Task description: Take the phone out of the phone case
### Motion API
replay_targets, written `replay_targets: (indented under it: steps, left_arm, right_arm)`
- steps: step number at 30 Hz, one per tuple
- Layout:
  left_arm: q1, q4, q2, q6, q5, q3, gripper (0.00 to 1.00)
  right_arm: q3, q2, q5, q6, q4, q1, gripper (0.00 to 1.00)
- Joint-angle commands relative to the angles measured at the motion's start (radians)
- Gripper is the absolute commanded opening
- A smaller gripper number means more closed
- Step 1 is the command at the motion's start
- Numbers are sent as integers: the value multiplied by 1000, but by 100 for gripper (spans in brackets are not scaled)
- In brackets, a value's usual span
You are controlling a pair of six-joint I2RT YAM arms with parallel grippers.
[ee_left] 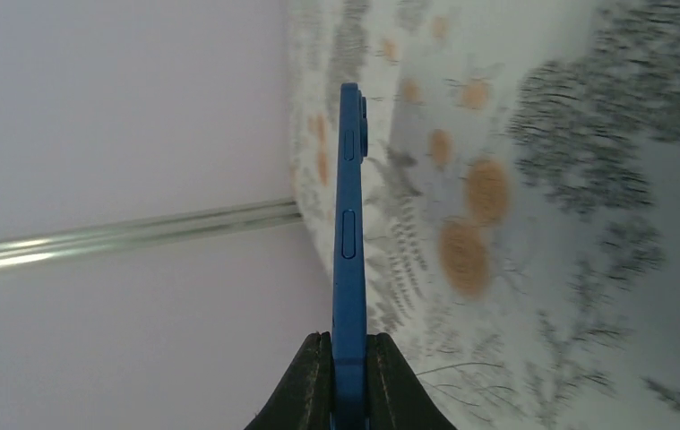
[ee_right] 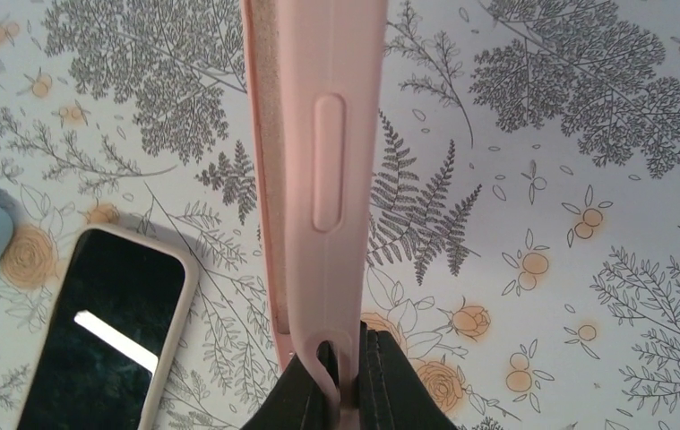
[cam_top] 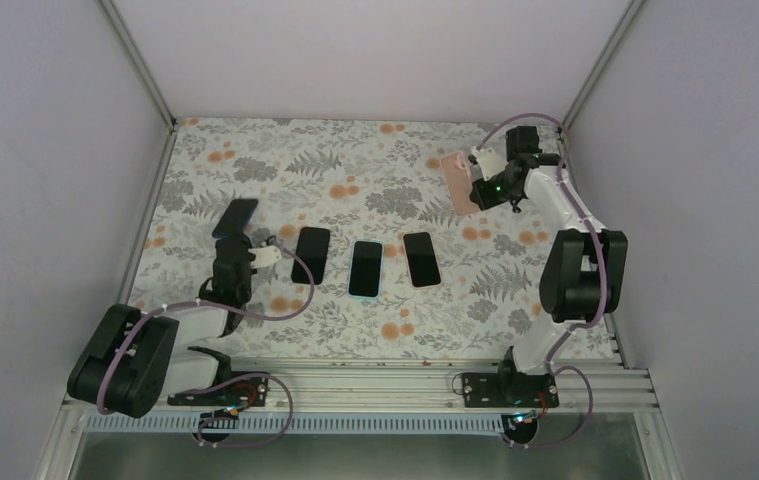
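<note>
My right gripper is to go down next, slightly back onto the clear floral table beyond the pale phone.
My left gripper [cam_top: 238, 243] is shut on a blue phone [cam_top: 235, 217] and holds it above the table at the left. In the left wrist view the phone [ee_left: 348, 233] stands edge-on between the black fingers [ee_left: 309, 385]. My right gripper [cam_top: 475, 185] is shut on a pink phone case [cam_top: 457, 183] and holds it above the far right of the table. In the right wrist view the case [ee_right: 322, 179] is edge-on and looks empty, with one finger [ee_right: 390, 376] on its wall.
Three phones in cases lie face up in a row mid-table: one at the left [cam_top: 311, 254], one in a light blue case [cam_top: 365, 268], one in a pale case [cam_top: 421, 259]. The pale one [ee_right: 103, 336] shows in the right wrist view. Walls enclose the floral table [cam_top: 375, 180].
</note>
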Motion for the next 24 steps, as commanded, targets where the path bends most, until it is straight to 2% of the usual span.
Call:
replay_targets:
  steps: [1, 8, 14, 20, 21, 24]
  left_arm:
    - [17, -61, -18, 19, 73, 15, 3]
    - [50, -428, -77, -37, 172, 136, 3]
    - [88, -453, -18, 20, 194, 156, 4]
    - [103, -516, 49, 16, 216, 193, 4]
    - [103, -529, 53, 13, 218, 201, 5]
    - [103, -585, 55, 3, 231, 228, 28]
  right_arm:
    - [-5, 21, 2, -66, -34, -20, 4]
    - [-38, 36, -3, -106, -32, -60, 4]
    - [-43, 72, -24, -122, -34, -93, 4]
    - [-33, 98, -36, -116, -36, -124, 4]
    - [-30, 102, -38, -115, -38, -128, 4]
    - [-28, 124, -51, -117, -48, -144, 4]
